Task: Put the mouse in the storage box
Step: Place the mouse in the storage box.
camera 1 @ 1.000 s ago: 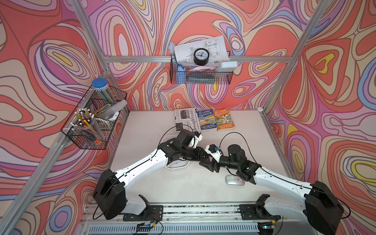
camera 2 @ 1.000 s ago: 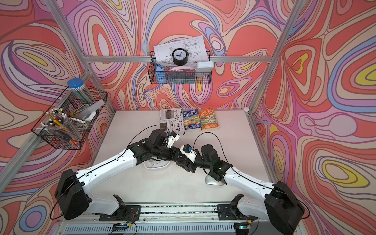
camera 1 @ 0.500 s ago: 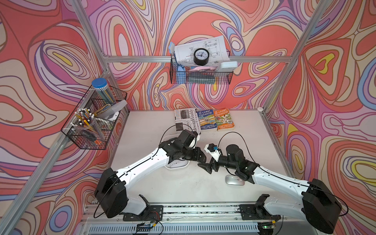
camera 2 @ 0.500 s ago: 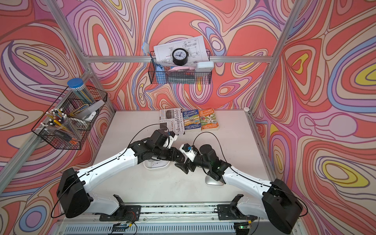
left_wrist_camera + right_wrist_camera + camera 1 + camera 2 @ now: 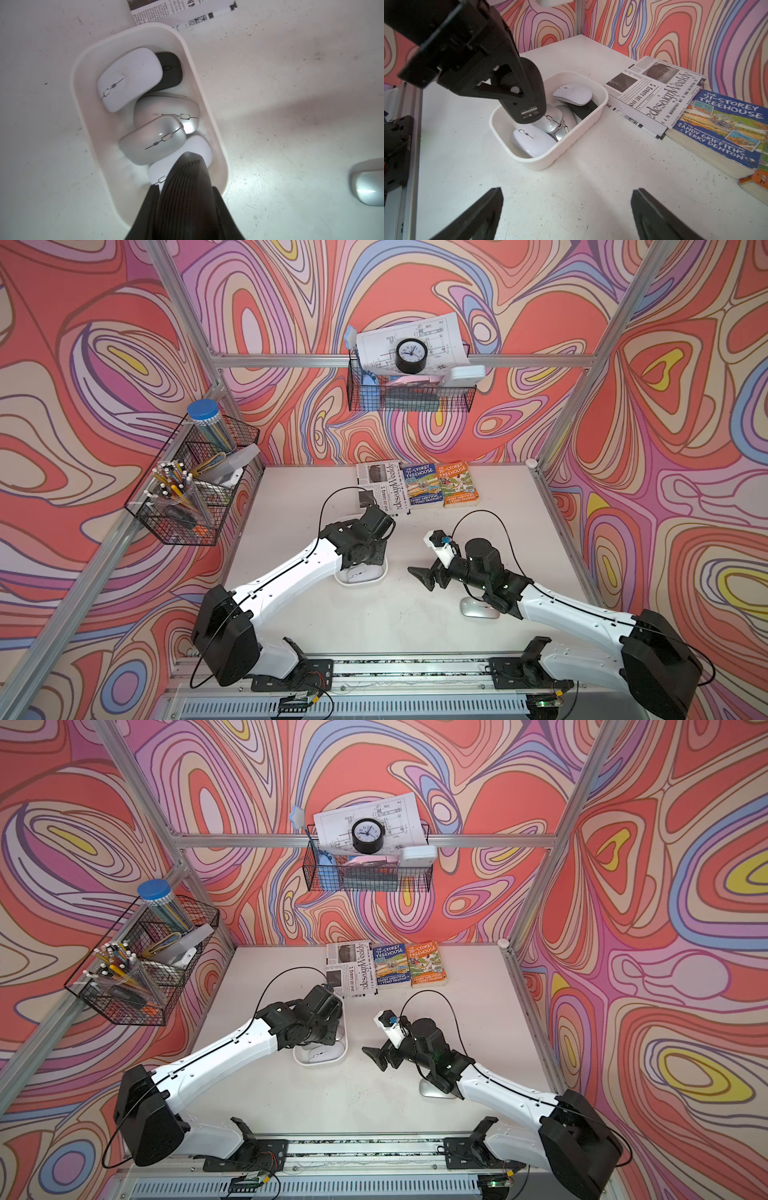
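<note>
The left gripper lowers the black mouse [image 5: 527, 104] next onto the white mouse at the near end of the storage box, and releases it there.
My left gripper [image 5: 185, 187] is shut on a black mouse [image 5: 527, 104], holding it edgewise with its labelled underside showing, nose down just above the white storage box [image 5: 550, 158]. Inside the box [image 5: 187, 52] lie several mice, white, silver and black. In both top views the left wrist [image 5: 368, 556] covers most of the box [image 5: 361, 581]. My right gripper [image 5: 566, 192] stands open and empty over bare table to the right of the box, seen in both top views [image 5: 419, 578] [image 5: 372, 1058]. A silver mouse [image 5: 478, 608] rests on the table under the right forearm.
A newspaper [image 5: 384, 485] and two paperback books [image 5: 440, 485] lie at the back of the table, just behind the box. Black wire baskets hang on the left wall [image 5: 187, 489] and the back wall [image 5: 409, 393]. Bare table [image 5: 395, 622] lies between the arms in front.
The two grippers met at the table's middle on the black mouse. The right gripper opened and stayed about where it was; the left arm carried the mouse back over the box.
</note>
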